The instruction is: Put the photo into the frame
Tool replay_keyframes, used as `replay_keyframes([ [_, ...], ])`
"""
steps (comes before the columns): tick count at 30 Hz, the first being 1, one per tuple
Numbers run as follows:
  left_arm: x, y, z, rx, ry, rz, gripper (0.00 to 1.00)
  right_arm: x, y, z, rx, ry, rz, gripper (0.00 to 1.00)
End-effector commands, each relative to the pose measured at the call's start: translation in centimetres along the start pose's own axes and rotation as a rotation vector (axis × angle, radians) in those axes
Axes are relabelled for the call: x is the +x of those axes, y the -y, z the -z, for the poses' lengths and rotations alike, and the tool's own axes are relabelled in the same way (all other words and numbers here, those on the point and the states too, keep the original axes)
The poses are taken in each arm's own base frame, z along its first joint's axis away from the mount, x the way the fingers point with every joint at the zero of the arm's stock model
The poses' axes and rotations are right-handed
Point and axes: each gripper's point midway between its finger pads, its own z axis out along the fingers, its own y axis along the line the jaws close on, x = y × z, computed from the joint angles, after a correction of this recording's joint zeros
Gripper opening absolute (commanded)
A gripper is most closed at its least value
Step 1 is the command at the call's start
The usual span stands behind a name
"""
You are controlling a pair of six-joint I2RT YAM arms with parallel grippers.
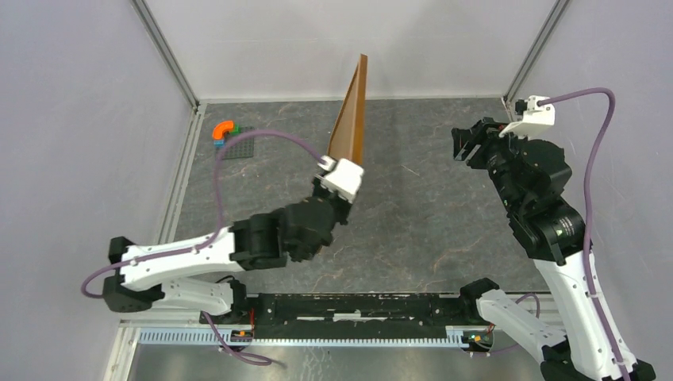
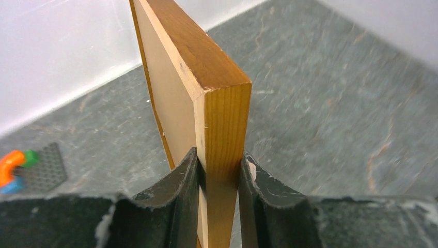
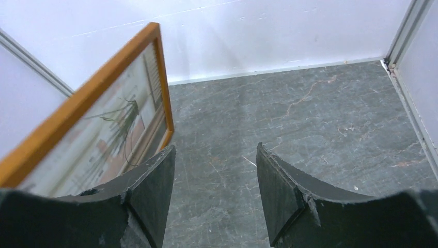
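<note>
Next, my left gripper will lower, turning the upright frame flat onto the bare tabletop below it, and release, since the photo (image 3: 111, 129) shows inside the moulding.
My left gripper (image 1: 340, 171) is shut on the lower edge of the light-brown wooden frame (image 1: 351, 119) and holds it upright above the table, edge-on to the top view. In the left wrist view the frame (image 2: 206, 67) stands between my left gripper's (image 2: 219, 160) pads, its pale back facing left. In the right wrist view the frame (image 3: 93, 87) leans at the left, and a photo (image 3: 111, 129) with thin dark stalks shows inside its moulding. My right gripper (image 1: 463, 144) is open and empty to the right of the frame, and in its own view (image 3: 214, 150) it hangs over bare table.
A dark stud plate (image 1: 238, 143) with an orange, green and blue toy piece (image 1: 224, 131) lies at the back left, and also shows in the left wrist view (image 2: 46, 165). White walls with metal posts close the table on three sides. A black rail (image 1: 365, 309) runs along the near edge.
</note>
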Motion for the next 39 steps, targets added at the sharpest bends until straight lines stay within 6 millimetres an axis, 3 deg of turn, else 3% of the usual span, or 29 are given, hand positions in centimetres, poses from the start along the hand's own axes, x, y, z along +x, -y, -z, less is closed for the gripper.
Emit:
replay_keyframes([
  [1, -6.6, -1.2, 1.4, 0.146, 0.218, 0.474, 0.02, 0.4, 0.8, -0.9, 0.046, 0.013, -0.01, 0.64],
  [5, -6.4, -4.0, 1.3, 0.129, 0.264, 0.588, 0.02, 1.7, 0.8, -1.5, 0.048, -0.019, -0.005, 0.64],
  [10, -5.3, -6.0, 0.4, 0.164, 0.279, 0.783, 0.02, 2.4, 0.8, -1.8, 0.042, -0.032, -0.006, 0.64],
  [17, -1.4, -6.3, -1.9, 0.291, 0.189, 1.085, 0.02, 3.2, 1.3, -1.9, 0.06, -0.05, 0.012, 0.64],
  [24, 2.7, -7.3, -2.6, 0.303, 0.153, 1.307, 0.02, 3.8, 1.7, -1.8, 0.072, -0.056, 0.02, 0.64],
  [29, 6.7, -6.0, -3.1, 0.316, 0.065, 1.435, 0.02, 4.4, 1.6, -1.9, 0.066, -0.07, 0.022, 0.64],
  [33, 10.2, -6.2, -3.7, 0.238, 0.02, 1.545, 0.02, 5.1, 1.7, -2.0, 0.065, -0.084, 0.026, 0.64],
  [39, 18.4, -7.5, -3.9, -0.01, -0.058, 1.685, 0.02, 5.8, 1.8, -2.0, 0.063, -0.102, 0.031, 0.64],
])
